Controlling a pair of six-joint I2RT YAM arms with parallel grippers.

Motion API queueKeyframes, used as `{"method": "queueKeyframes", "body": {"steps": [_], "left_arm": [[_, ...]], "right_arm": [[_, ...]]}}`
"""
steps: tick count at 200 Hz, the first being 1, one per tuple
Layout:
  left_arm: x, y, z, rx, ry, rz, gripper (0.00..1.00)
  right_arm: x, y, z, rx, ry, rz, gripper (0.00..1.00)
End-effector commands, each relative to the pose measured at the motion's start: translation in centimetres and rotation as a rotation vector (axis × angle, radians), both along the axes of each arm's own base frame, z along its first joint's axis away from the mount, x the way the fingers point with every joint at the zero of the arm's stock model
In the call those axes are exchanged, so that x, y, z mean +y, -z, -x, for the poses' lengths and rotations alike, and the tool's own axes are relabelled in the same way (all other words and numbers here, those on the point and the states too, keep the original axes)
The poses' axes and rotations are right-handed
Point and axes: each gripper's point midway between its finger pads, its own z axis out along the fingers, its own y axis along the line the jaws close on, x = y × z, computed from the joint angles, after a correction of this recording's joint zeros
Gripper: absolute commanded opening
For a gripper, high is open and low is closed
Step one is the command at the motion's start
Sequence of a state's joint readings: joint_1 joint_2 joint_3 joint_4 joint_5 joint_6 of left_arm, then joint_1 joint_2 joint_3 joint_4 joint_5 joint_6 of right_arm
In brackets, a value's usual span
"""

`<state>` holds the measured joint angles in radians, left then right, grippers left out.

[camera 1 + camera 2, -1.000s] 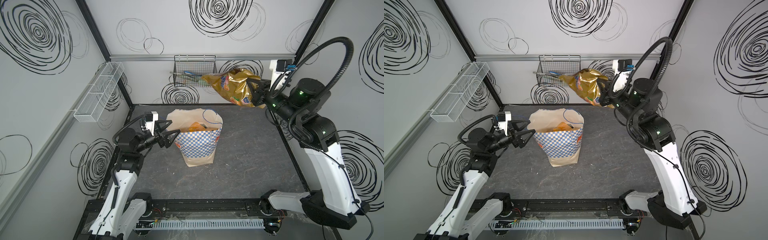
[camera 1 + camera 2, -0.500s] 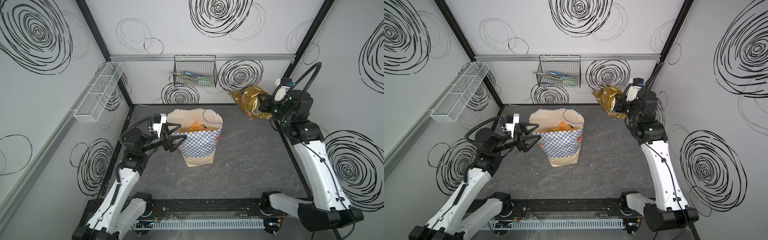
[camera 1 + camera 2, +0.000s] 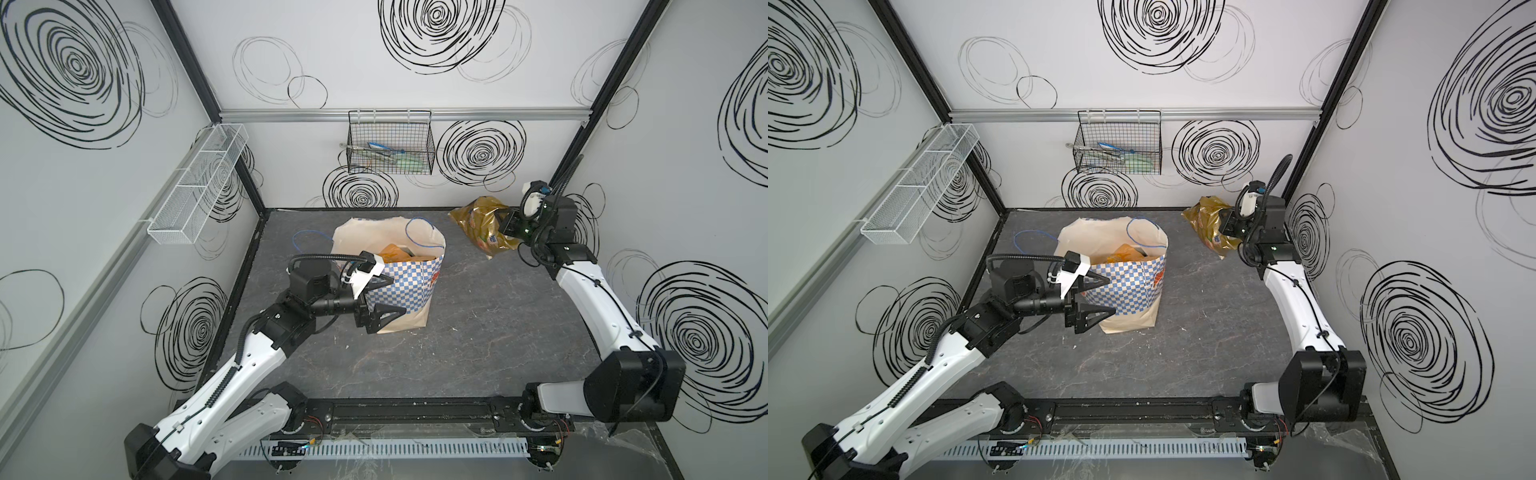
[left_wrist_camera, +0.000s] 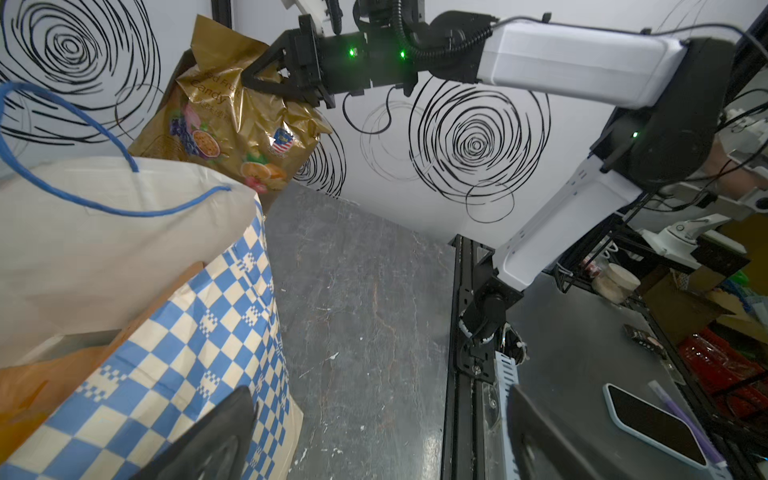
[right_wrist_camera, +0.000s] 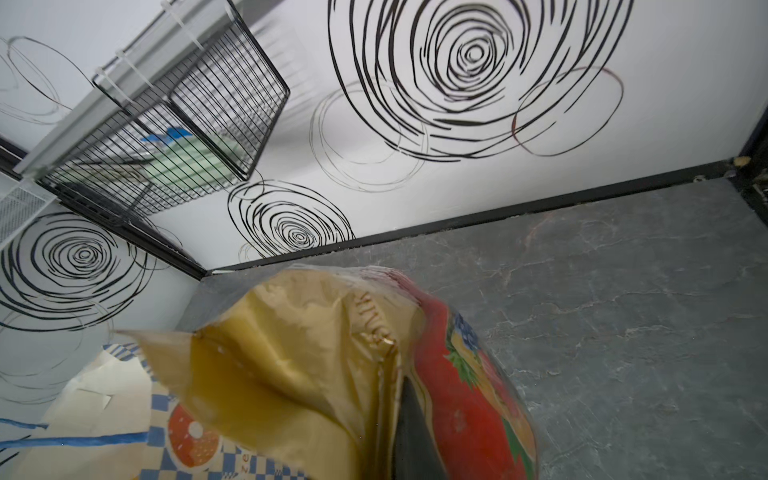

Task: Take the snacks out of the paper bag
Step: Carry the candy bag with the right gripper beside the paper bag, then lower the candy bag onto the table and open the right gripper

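Observation:
The gold bag point(image 3: 478, 224) should go down and back next in my right gripper, onto the bare tabletop beside the paper bag. My right gripper then needs to release the gold bag's top, since that patch is clear.
The paper bag point(image 3: 405, 286) point(image 3: 1129, 291) stands upright mid-table, its mouth open and blue cord handles up. Orange snacks point(image 3: 395, 252) point(image 3: 1125, 252) show inside it. My left gripper point(image 3: 386, 299) point(image 3: 1100, 297) is open beside the bag's front-left wall, both fingers clear of the checkered band point(image 4: 199, 340). My right gripper point(image 3: 505, 224) point(image 3: 1225, 224) point(image 4: 257, 79) is shut on the top of a gold bag point(image 3: 478, 224) point(image 3: 1208, 224) point(image 4: 232, 124) point(image 5: 291, 374) low at the back right corner. I cannot tell whether the gold bag touches the table.
A black wire basket point(image 3: 390, 149) point(image 5: 166, 137) hangs on the back wall. A white mesh shelf point(image 3: 199, 183) runs along the left wall. The arms' black rail point(image 3: 395, 411) lies along the table's front edge. A phone point(image 4: 652, 424) lies outside the cell.
My right arm has brought the gold bag down from high by the wire basket to the back right corner. My open left gripper has moved right, along the paper bag's front.

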<state>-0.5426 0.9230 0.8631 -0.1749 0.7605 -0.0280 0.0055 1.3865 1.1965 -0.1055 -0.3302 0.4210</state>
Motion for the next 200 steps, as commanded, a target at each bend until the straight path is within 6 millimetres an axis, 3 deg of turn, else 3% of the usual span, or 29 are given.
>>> {"method": "queueKeyframes", "body": {"steps": [1, 25, 49, 82, 107, 142, 173, 200], "left_arm": [[-0.3, -0.3, 0.4, -0.079, 0.014, -0.033, 0.96], [-1.0, 0.6, 0.7, -0.096, 0.011, -0.077, 0.96], [-1.2, 1.2, 0.6, -0.116, -0.021, -0.114, 0.96], [-0.8, 1.2, -0.1, -0.13, -0.064, -0.122, 0.96], [-0.9, 1.2, 0.0, -0.128, -0.063, -0.119, 0.96], [-1.0, 1.4, -0.2, -0.119, -0.065, -0.121, 0.96], [-1.1, 1.4, -0.2, -0.119, -0.059, -0.121, 0.96], [-1.1, 1.4, -0.1, -0.124, -0.053, -0.118, 0.96]], "right_arm": [[1.3, -3.4, -1.2, -0.191, -0.071, -0.012, 0.0], [2.3, 0.5, -1.3, -0.121, -0.078, -0.03, 0.0], [3.8, 4.6, -0.1, -0.041, -0.11, -0.115, 0.0], [6.0, 11.0, 3.3, 0.118, -0.147, -0.14, 0.0], [6.2, 14.9, 6.4, 0.221, -0.162, -0.134, 0.0], [7.1, 18.3, 9.8, 0.298, -0.196, -0.129, 0.13], [7.4, 20.8, 12.0, 0.358, -0.197, -0.141, 0.18], [7.2, 21.5, 13.3, 0.382, -0.183, -0.118, 0.36]]}}
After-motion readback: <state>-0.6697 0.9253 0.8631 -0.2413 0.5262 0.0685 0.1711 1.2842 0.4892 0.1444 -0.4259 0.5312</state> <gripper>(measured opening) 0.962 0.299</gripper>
